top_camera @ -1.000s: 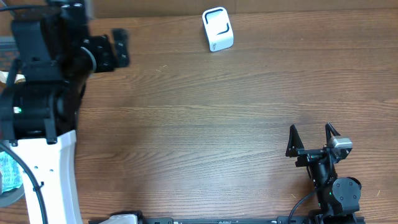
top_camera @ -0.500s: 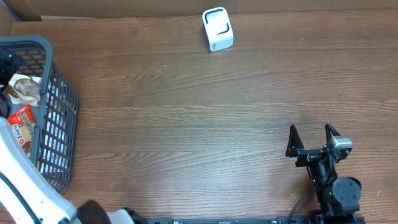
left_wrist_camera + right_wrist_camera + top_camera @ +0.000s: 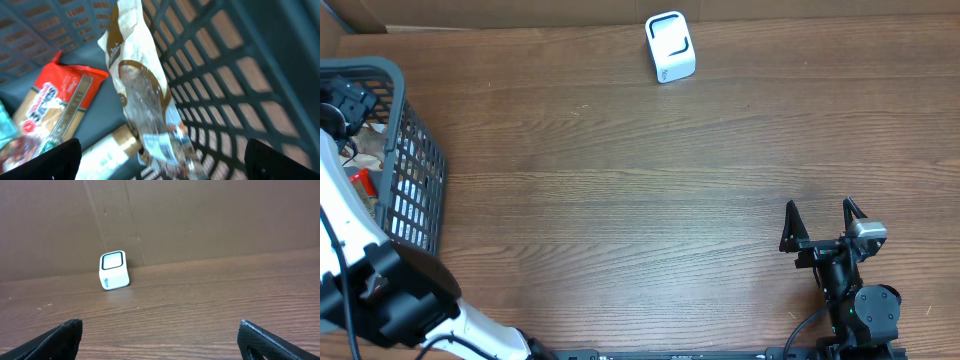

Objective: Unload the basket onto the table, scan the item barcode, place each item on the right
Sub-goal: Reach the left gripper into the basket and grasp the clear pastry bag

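Observation:
The brown-and-white bag (image 3: 142, 95) still lies below my left gripper's open fingers, so my left gripper will lower around the bag and close next.
The white scanner box (image 3: 670, 47) stands at the table's far edge; the right wrist view shows the scanner (image 3: 114, 270) by the brown wall. My left gripper (image 3: 347, 103) hangs open inside the grey basket (image 3: 415, 170) at the far left. In the left wrist view, the left gripper (image 3: 170, 162) straddles a clear brown-and-white bag (image 3: 142, 95) leaning on the basket's mesh wall, a white label (image 3: 161, 145) low on it. The fingers stand apart from the bag. My right gripper (image 3: 823, 225) rests open and empty at the near right, over bare wood (image 3: 160, 340).
Also in the basket lie a red packet (image 3: 55, 110) and a white-and-tan tube (image 3: 107, 150). The dark mesh wall (image 3: 235, 75) is close on the right of the bag. The left arm's white link (image 3: 350, 240) crosses the basket's near side.
The left arm has swung off the basket's top and its gripper has come down into the basket over the bag. The right arm has not moved.

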`<state>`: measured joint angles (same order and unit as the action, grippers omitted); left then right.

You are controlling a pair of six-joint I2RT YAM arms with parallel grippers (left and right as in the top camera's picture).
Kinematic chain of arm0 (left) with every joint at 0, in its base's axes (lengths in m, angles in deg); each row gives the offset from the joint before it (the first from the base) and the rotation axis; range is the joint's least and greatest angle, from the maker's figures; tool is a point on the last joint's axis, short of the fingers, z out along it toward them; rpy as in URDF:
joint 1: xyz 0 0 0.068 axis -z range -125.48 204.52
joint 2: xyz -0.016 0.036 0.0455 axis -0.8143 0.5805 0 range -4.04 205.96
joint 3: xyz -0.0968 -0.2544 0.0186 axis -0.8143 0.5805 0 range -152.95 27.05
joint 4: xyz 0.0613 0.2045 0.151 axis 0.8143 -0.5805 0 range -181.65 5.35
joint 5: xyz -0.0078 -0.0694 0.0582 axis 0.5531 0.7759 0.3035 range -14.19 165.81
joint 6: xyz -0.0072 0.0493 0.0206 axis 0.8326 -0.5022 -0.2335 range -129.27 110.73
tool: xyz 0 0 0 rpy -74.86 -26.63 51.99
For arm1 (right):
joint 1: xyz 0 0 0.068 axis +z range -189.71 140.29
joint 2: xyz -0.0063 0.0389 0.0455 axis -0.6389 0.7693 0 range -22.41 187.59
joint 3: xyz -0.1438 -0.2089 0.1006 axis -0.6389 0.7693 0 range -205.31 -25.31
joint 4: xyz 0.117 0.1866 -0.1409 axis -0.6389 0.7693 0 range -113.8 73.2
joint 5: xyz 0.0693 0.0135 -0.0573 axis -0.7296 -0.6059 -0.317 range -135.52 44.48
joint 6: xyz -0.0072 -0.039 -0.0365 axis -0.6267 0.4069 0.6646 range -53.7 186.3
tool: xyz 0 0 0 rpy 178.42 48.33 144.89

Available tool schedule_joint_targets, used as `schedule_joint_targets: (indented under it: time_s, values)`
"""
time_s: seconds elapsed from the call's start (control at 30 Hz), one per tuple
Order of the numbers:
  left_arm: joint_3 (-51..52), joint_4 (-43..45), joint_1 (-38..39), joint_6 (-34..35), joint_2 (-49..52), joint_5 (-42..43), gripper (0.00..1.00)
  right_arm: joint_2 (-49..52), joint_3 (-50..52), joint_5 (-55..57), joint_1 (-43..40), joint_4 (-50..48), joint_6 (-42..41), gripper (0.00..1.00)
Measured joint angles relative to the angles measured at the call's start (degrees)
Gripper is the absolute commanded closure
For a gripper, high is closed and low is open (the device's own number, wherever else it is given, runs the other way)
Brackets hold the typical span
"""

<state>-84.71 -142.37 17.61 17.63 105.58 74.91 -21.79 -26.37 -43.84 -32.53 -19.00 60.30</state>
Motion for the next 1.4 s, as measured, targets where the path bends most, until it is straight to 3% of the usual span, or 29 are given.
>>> schedule_joint_targets:
  time_s: [0.47,0.77,0.87,1.07,1.1,1.4]
  values:
    - [0.00,6.62,-0.13,0.02,10.58,-0.22,0.06,0.00,0.00,-0.02,0.00,-0.02,0.02,0.00]
    - [0.00,5.97,-0.59,0.24,14.75,-1.38,0.18,0.00,0.00,-0.02,0.00,-0.02,0.00,0.00]
    - [0.00,5.07,-0.59,0.44,16.31,-2.43,0.30,0.00,0.00,0.02,-0.02,-0.02,0.00,0.00]
    - [-0.02,4.48,-0.24,1.05,18.18,-3.30,0.91,0.00,0.00,0.00,-0.02,0.00,0.02,0.00]
    - [-0.04,4.42,-0.04,1.09,18.18,-3.52,0.96,0.00,0.00,0.00,0.00,0.00,0.00,0.00]
    - [-0.31,3.28,0.15,1.05,18.08,-4.37,0.96,0.00,0.00,-0.02,-0.02,0.02,0.02,0.00]
